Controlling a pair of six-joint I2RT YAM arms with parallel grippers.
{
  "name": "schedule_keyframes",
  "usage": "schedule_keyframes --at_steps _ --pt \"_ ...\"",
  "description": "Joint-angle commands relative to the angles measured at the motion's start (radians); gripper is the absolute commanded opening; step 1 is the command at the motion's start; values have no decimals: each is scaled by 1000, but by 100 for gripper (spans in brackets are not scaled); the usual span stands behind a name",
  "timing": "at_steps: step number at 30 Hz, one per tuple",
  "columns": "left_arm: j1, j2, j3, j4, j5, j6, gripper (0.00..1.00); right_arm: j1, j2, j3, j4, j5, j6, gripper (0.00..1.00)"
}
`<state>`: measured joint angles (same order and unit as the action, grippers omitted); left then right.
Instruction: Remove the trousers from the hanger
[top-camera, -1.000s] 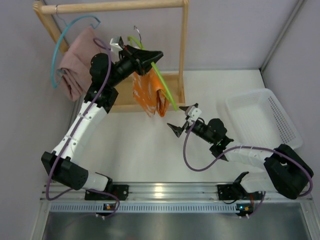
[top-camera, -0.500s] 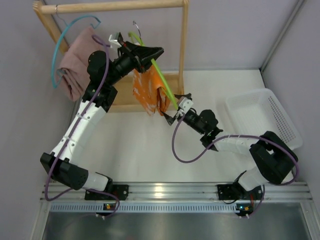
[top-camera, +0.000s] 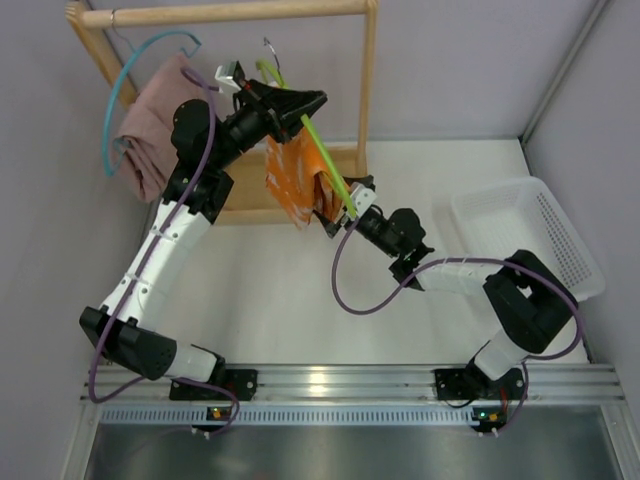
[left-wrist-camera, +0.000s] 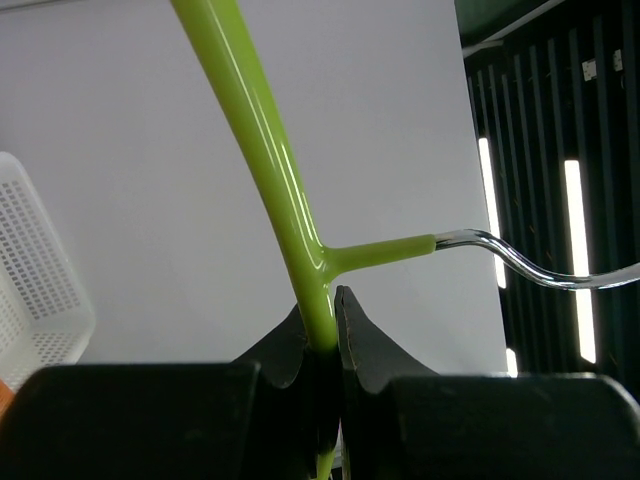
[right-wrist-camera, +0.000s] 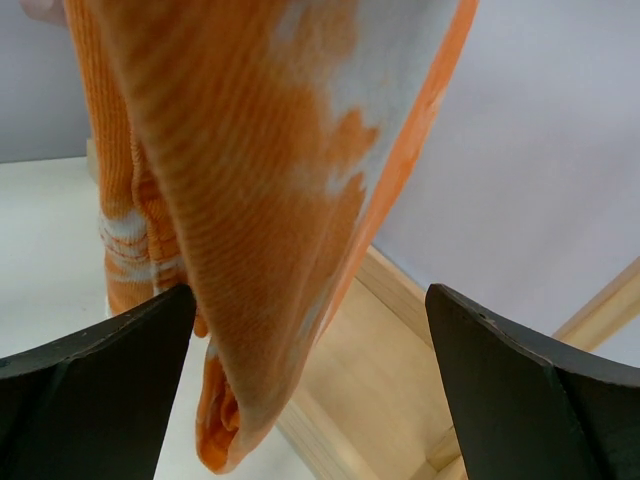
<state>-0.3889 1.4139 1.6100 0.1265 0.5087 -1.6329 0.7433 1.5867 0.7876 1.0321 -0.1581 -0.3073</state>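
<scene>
The robot will raise its right gripper outward to close on the orange trousers' far edge (right-wrist-camera: 402, 158), which runs above the gripper, because only a narrow tip hangs between the gripper's fingers.
The orange trousers (top-camera: 292, 180) with a white pattern hang from a green hanger (top-camera: 325, 165). My left gripper (top-camera: 305, 105) is shut on the green hanger (left-wrist-camera: 290, 215) and holds it off the wooden rack's rail. My right gripper (top-camera: 335, 208) is open at the lower edge of the orange trousers (right-wrist-camera: 250, 200), whose cloth hangs between its fingers (right-wrist-camera: 90, 390) without being pinched. The pink towel hangs on a blue hanger (top-camera: 118, 100) at the left of the rack.
The wooden rack (top-camera: 368, 90) stands at the back left, its base board (right-wrist-camera: 400, 400) just behind the orange cloth. A white mesh basket (top-camera: 525, 240) sits at the right, also seen in the left wrist view (left-wrist-camera: 35, 300).
My right gripper has moved up and to the left, from the table's middle to the bottom of the orange trousers. The left gripper has raised the hanger slightly.
</scene>
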Motion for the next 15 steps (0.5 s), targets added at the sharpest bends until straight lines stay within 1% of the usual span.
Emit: schedule_keyframes --at_steps 1,6,15 --pt "-7 -52 83 163 -10 -24 0 11 19 58 77 11 -36 99" --pt "-7 -50 96 165 -12 -31 0 2 53 68 72 35 -87 99" --pt "-7 -52 96 157 -7 -41 0 -27 65 73 82 54 -99 99"
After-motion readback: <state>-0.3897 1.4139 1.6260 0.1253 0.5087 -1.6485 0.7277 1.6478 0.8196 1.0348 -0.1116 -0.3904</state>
